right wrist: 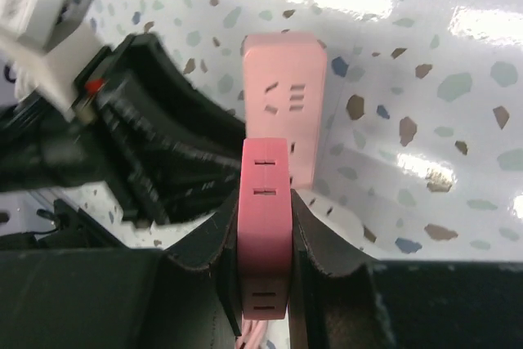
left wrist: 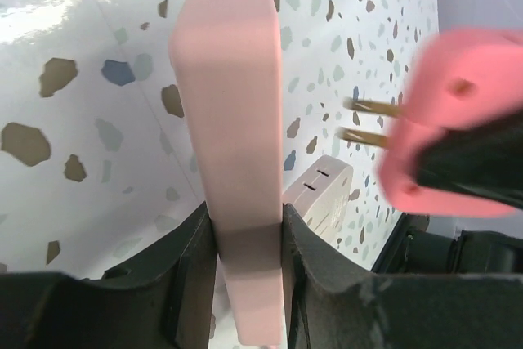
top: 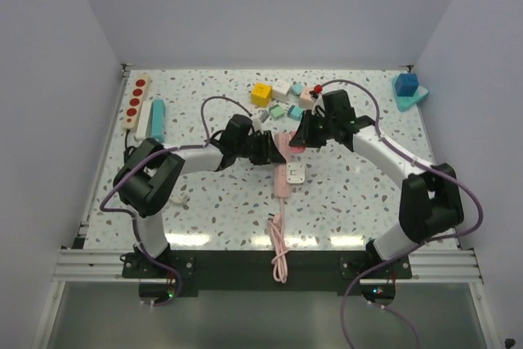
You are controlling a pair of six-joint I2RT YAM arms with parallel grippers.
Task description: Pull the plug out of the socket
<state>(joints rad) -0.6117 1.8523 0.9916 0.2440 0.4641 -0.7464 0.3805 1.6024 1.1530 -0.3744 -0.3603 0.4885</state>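
I will next carry the plug outward and down with my right gripper onto clear tabletop by the green adapter and release it, with both its pins bare.
A pale pink power strip (top: pixel 283 163) lies mid-table, with a white adapter (top: pixel 295 174) plugged into it. My left gripper (top: pixel 268 149) is shut on the strip's far end, as the left wrist view (left wrist: pixel 233 120) shows. My right gripper (top: pixel 304 135) is shut on a darker pink plug (top: pixel 296 142). In the left wrist view the plug (left wrist: pixel 466 112) hangs clear of the strip with both brass prongs (left wrist: pixel 372 120) bare. In the right wrist view the plug (right wrist: pixel 264 210) sits between my fingers, above the strip (right wrist: pixel 284 87).
The strip's pink cable (top: pixel 279 243) runs to the near edge. A wooden strip with red sockets (top: pixel 136 101) and a teal block (top: pixel 157 118) lie at the far left. A yellow cube (top: pixel 261 94), several small adapters and a blue block (top: pixel 406 85) lie at the back.
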